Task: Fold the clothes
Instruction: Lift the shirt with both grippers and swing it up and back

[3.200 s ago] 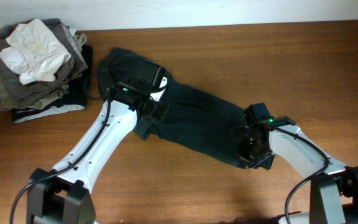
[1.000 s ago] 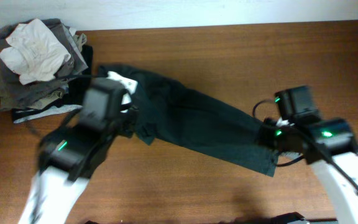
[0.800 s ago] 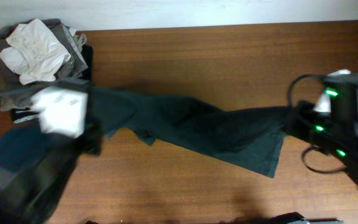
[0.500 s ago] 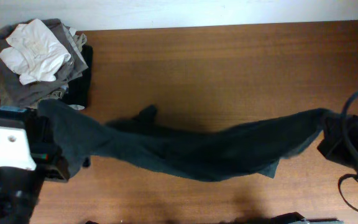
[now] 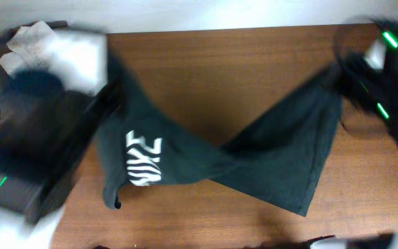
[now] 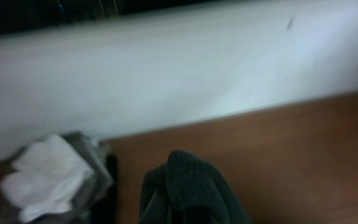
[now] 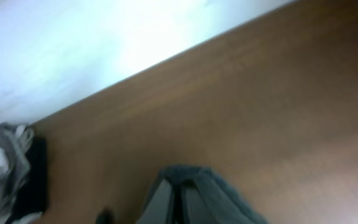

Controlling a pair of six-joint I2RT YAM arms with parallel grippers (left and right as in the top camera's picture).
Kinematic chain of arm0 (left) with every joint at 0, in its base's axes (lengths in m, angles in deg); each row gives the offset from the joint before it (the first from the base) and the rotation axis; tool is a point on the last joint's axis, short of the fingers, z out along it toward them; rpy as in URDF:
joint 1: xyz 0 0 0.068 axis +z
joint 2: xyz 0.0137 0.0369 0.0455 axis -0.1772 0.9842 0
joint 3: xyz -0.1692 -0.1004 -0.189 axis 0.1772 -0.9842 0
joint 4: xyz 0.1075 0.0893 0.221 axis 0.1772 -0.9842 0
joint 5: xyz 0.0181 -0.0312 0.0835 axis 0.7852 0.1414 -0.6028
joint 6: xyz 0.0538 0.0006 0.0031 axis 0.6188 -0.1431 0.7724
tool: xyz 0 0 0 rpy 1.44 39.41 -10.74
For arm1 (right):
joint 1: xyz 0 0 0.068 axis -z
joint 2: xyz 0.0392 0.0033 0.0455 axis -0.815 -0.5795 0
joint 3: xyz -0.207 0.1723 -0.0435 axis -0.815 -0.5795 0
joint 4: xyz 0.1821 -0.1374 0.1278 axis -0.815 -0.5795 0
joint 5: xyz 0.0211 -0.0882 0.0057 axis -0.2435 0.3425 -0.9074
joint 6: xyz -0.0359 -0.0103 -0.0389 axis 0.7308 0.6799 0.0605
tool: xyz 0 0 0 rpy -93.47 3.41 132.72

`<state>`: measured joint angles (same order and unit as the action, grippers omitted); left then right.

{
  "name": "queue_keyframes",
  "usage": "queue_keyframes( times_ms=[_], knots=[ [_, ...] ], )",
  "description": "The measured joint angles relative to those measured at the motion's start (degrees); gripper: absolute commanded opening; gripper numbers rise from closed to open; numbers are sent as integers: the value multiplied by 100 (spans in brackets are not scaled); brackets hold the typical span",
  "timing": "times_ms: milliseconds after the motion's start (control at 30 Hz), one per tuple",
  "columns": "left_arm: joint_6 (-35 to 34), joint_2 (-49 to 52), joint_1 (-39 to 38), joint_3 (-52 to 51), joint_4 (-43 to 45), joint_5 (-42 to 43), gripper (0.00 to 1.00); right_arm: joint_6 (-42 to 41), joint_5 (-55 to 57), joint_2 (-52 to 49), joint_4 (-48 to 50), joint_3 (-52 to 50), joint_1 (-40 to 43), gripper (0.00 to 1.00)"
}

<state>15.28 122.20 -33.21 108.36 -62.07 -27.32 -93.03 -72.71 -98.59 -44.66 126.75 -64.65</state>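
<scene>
My left gripper needs to lower and draw back over the bare wood by the table's near edge to release the shirt, because the shirt's middle sags unspread.
The clothes are one dark charcoal T-shirt (image 5: 254, 159) with white block letters (image 5: 144, 159), stretched across the table between both arms. My left gripper (image 5: 112, 86) is blurred at the upper left and shut on one end of the shirt. In the left wrist view a bunch of dark fabric (image 6: 188, 186) covers the jaws. My right gripper (image 5: 340, 69), at the upper right, is shut on the other end. Its fingers (image 7: 166, 202) press together under a fold of the T-shirt (image 7: 191, 175). The shirt's middle sags low over the wood.
A pile of grey and olive garments with a white cloth (image 5: 26, 38) on top sits at the far left corner, partly behind my left arm; it also shows as white cloth (image 6: 42, 180). A pale wall (image 6: 179, 68) runs along the table's far edge.
Both arms have risen high above the table, carrying the shirt's ends up and apart. The shirt has turned over, and the white letters now face up.
</scene>
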Motion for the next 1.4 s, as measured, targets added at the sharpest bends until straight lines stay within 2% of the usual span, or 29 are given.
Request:
queue_keyframes(
  times_ms=[100, 200, 333, 433, 533, 667, 833, 1100, 1400],
  knots=[
    [114, 1469, 72, 7, 802, 61, 0, 192, -166, -855, 730, -4, 170, 4],
    [205, 2599, 240, 289, 1010, 85, 1, 365, -487, -1447, 1134, 133, 452, 4],
    [505, 3727, 608, 1941, 833, -46, 0, 472, -1169, -1836, 1217, 1069, 1228, 4],
    [776, 3727, 826, 3849, 577, -229, 0, 470, -1906, -1749, 1040, 2483, 2358, 4],
    [874, 3377, 817, 5034, 68, -245, 1, 470, -2404, -1523, 568, 3305, 3161, 4],
    [929, 2815, 769, 5707, -640, -109, 1, 610, -2763, -1209, -151, 3534, 3403, 4],
    [833, 2865, 763, 5320, -1827, 306, 0, 881, -2920, -1510, -1075, 3171, 3399, 4],
    [328, 4653, 763, 3161, -3049, 879, 0, 1213, -2682, -1919, -1080, 599, 3067, 4],
    [-229, 4784, 739, 1878, -3985, 1008, 1, 1285, -2455, -1867, -1025, -1635, 2870, 4]
  ],
)
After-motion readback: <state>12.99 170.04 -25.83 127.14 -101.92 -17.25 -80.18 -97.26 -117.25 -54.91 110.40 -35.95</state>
